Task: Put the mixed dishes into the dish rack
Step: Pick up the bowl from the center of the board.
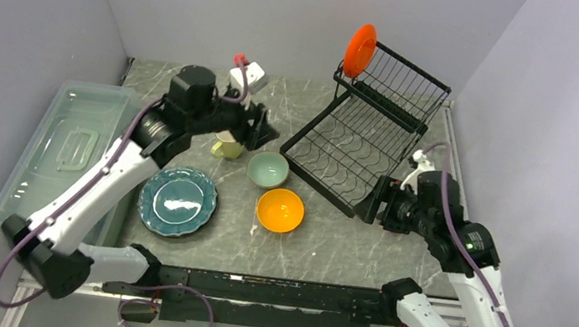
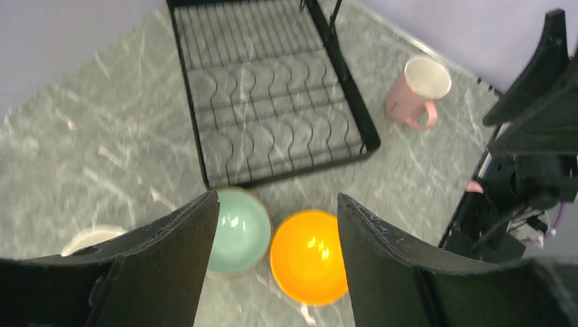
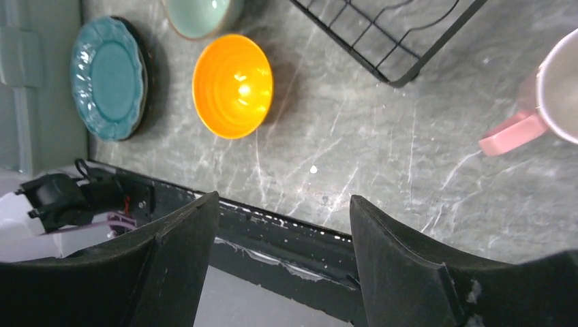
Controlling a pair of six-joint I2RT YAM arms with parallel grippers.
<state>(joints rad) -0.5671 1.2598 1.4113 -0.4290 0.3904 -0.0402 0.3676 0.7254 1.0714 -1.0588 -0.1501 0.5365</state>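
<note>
The orange-yellow bowl is below and to the left in the top view. My right gripper should next move across and down to the bowl, to its unobstructed nearest rim.
The black wire dish rack stands at the back right, with a small orange-red plate upright at its upper tier. On the table lie a teal plate, a pale green bowl and an orange-yellow bowl. A pale yellow mug sits just below my left gripper, which is open and empty above the table; both bowls show between its fingers. My right gripper is open and empty near the rack's front corner. A pink mug stands to the rack's right.
A clear plastic lidded bin fills the left side. A white box with a red part sits on my left arm's wrist. Grey walls close in on three sides. The arms' black base rail runs along the near edge.
</note>
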